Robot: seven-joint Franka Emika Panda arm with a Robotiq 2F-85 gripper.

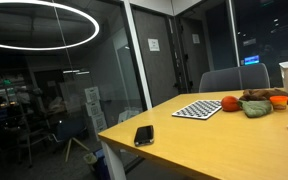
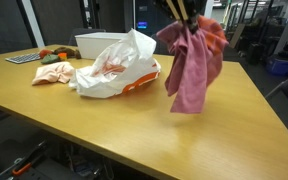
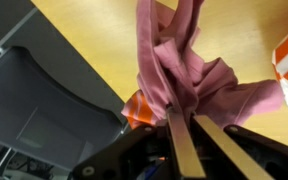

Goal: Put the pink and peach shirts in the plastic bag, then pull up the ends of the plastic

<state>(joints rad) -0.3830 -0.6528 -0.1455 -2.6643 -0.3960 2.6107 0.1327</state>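
I need to move my gripper to the right in the wrist view, over the open middle of the bag, and go down to release the pink shirt (image 2: 190, 62), because it is hanging beside the bag.
My gripper (image 2: 187, 20) is shut on the pink shirt (image 2: 190, 62) and holds it hanging well above the wooden table (image 2: 134, 125), to the right of the plastic bag. In the wrist view the fingers (image 3: 189, 125) pinch the bunched pink cloth (image 3: 184, 70). The white plastic bag (image 2: 112, 68) with orange print lies crumpled on the table. The peach shirt (image 2: 54, 73) lies in a heap just left of the bag. The pink shirt and bag are out of view in the exterior view that looks along the table's far end.
A white bin (image 2: 96, 44) stands behind the bag. A checkered board (image 1: 197, 109), toy fruit and vegetables (image 1: 252, 102) and a black phone (image 1: 144, 135) lie on the table. A grey chair (image 3: 44, 100) stands at the table's edge.
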